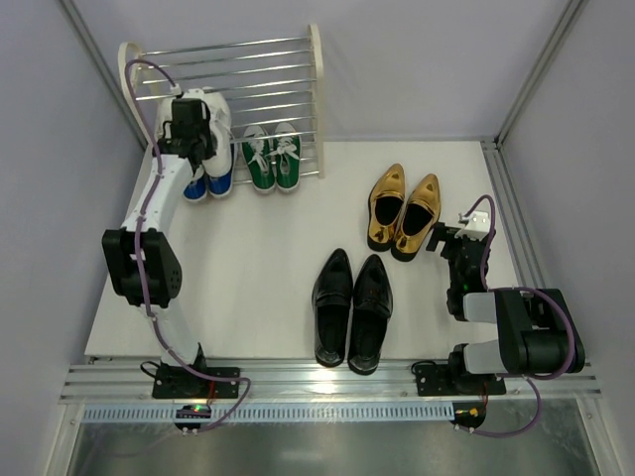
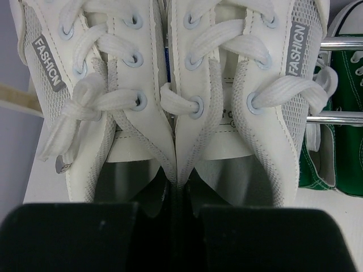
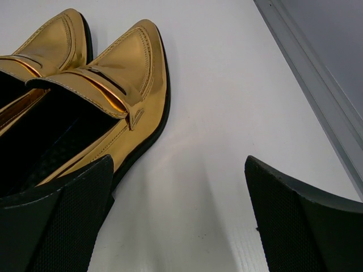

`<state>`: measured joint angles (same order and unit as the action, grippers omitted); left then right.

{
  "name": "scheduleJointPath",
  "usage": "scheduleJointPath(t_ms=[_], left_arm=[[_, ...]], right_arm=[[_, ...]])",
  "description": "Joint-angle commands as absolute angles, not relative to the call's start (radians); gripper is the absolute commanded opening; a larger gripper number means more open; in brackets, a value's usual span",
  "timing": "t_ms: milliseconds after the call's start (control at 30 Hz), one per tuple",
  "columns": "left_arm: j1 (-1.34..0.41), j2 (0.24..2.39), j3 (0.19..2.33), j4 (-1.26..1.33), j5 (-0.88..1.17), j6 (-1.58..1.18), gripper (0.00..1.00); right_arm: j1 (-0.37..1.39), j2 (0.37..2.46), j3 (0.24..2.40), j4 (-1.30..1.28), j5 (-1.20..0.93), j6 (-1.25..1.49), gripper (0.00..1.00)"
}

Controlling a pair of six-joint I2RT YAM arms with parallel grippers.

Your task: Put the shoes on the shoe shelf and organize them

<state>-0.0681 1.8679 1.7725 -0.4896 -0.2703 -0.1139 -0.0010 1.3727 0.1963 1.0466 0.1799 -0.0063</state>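
Observation:
The left gripper will next push the white sneakers outward, deeper onto the chrome rods, because their heels still stick out in front of the shelf (image 1: 317, 69).
My left gripper (image 1: 187, 127) is shut on the pair of white sneakers (image 1: 221, 121), pinching their inner walls together over the left part of the shoe shelf (image 1: 317, 69). In the left wrist view the white sneakers (image 2: 142, 85) fill the frame above my gripper (image 2: 178, 195). Blue sneakers (image 1: 219, 183) show just below them at the shelf's front. Green sneakers (image 1: 273, 159) sit on the shelf beside them and also show in the left wrist view (image 2: 340, 141). My right gripper (image 1: 458, 241) is open and empty on the table, just right of the gold shoes (image 1: 402, 210). They also show in the right wrist view (image 3: 113, 73), left of the gripper (image 3: 181, 226).
Glossy black loafers (image 1: 351, 309) lie side by side on the white table (image 1: 258, 268) near the front middle. Chrome rods (image 2: 340, 42) of the shelf run behind the sneakers. A metal frame rail (image 1: 516, 228) borders the table on the right.

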Motion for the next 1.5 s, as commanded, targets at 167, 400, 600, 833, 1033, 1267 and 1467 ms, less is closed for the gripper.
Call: scheduleJointPath(t_ms=[167, 400, 600, 833, 1033, 1267, 1467], left_arm=[[-0.029, 1.907, 1.940, -0.201, -0.242, -0.029, 0.00], [-0.028, 1.933, 1.968, -0.137, -0.262, 0.029, 0.00], [-0.026, 1.971, 2.011, -0.132, -0.262, 0.064, 0.14], [-0.026, 1.938, 1.953, -0.146, -0.281, 0.028, 0.52], [-0.029, 1.841, 1.856, -0.152, -0.322, -0.023, 0.68], [-0.161, 1.609, 1.647, -0.238, -0.412, -0.135, 0.79], [-0.606, 1.384, 1.379, -0.290, -0.560, -0.389, 0.84]], right_arm=[[0.000, 1.365, 0.202, 1.123, 0.179, -0.012, 0.97], [0.000, 1.365, 0.202, 1.123, 0.179, -0.012, 0.97], [0.000, 1.365, 0.202, 1.123, 0.179, -0.012, 0.97], [0.000, 1.364, 0.202, 1.121, 0.179, -0.014, 0.97], [0.000, 1.365, 0.202, 1.121, 0.179, -0.012, 0.97], [0.000, 1.364, 0.202, 1.123, 0.178, -0.012, 0.97], [0.000, 1.367, 0.202, 1.124, 0.178, -0.011, 0.97]])
